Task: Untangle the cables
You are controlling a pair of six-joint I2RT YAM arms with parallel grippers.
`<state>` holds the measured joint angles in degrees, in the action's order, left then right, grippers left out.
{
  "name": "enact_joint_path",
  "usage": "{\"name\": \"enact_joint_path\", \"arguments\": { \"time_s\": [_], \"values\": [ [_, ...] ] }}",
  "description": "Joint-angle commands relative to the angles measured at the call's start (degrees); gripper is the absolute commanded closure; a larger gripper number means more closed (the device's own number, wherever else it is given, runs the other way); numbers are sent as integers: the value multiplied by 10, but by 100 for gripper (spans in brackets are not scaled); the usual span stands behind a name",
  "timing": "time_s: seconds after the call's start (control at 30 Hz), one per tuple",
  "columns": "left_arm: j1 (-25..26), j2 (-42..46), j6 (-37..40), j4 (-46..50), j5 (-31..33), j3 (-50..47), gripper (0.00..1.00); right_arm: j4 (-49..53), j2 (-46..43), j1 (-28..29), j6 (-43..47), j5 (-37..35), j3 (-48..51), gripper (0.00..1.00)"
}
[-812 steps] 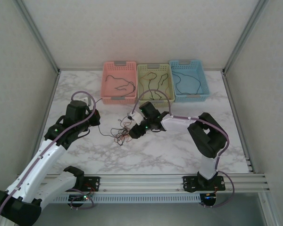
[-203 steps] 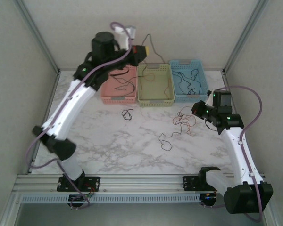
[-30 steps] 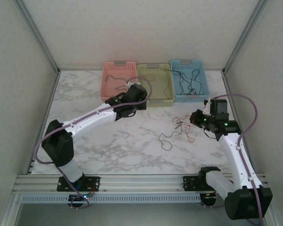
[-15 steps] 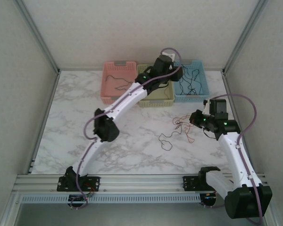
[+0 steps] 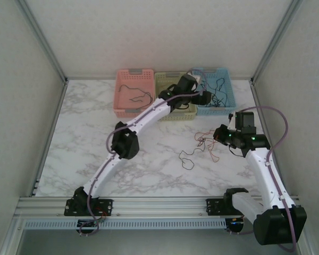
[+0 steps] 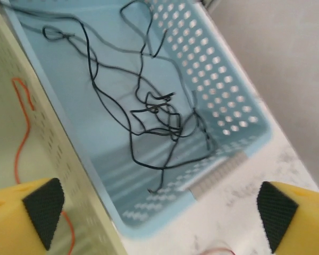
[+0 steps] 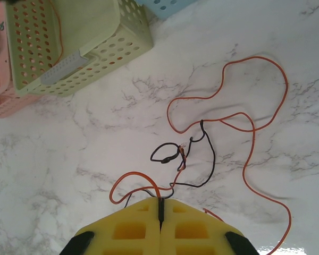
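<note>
My left gripper moves back next, then down onto the thin black cable's strand (image 5: pixel 186 160) that trails clear of the tangle.
A tangle of red-orange and black cables (image 5: pixel 204 142) lies on the marble table right of centre, and a black strand (image 5: pixel 186 160) trails toward the front. My right gripper (image 5: pixel 219 133) (image 7: pixel 160 206) is shut on a red-orange cable (image 7: pixel 231 127) at the tangle's right edge. My left gripper (image 5: pixel 204 98) (image 6: pixel 159 218) hangs open over the front end of the blue basket (image 5: pixel 231 91) (image 6: pixel 212 69), with nothing between its fingers. Loose black cables (image 6: pixel 154 114) lie in that basket.
A pink basket (image 5: pixel 133 71) and a green basket (image 5: pixel 167 78) (image 7: pixel 80 48) stand left of the blue one along the back wall, with cables inside. A red-orange cable (image 6: pixel 20 106) lies in the green basket (image 6: pixel 10 138). The left arm stretches diagonally across the table.
My left arm has swung from in front of the pink basket up and right to over the blue basket, and its jaws have opened. The right arm and the tangle have moved to the right.
</note>
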<state>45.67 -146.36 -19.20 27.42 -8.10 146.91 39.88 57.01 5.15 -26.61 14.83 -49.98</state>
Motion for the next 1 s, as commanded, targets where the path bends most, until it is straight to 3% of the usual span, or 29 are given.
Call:
{"name": "enact_joint_path", "arguments": {
  "time_s": [0.0,0.07,0.17,0.3,0.53,0.67,0.8,0.97],
  "values": [
    [-2,242,59,-74,-31,-210,11,4,4,3,-1,7,-26,100],
    [-9,366,64,-159,-75,-395,13,5,8,3,0,8,-37,100],
    [-9,488,100,-180,-124,-576,15,0,11,3,-7,18,-47,100],
    [2,543,96,-272,-178,-776,14,-4,19,3,-13,31,-65,100],
    [90,448,116,-225,-126,-794,7,4,24,3,-11,22,-74,100],
    [96,401,102,-213,-81,-778,9,9,16,4,-9,15,-71,100],
    [106,368,103,-165,-43,-754,14,13,10,3,-7,11,-65,100],
    [123,326,98,-135,-22,-721,31,16,7,3,-4,6,-65,100]
  ]
}}
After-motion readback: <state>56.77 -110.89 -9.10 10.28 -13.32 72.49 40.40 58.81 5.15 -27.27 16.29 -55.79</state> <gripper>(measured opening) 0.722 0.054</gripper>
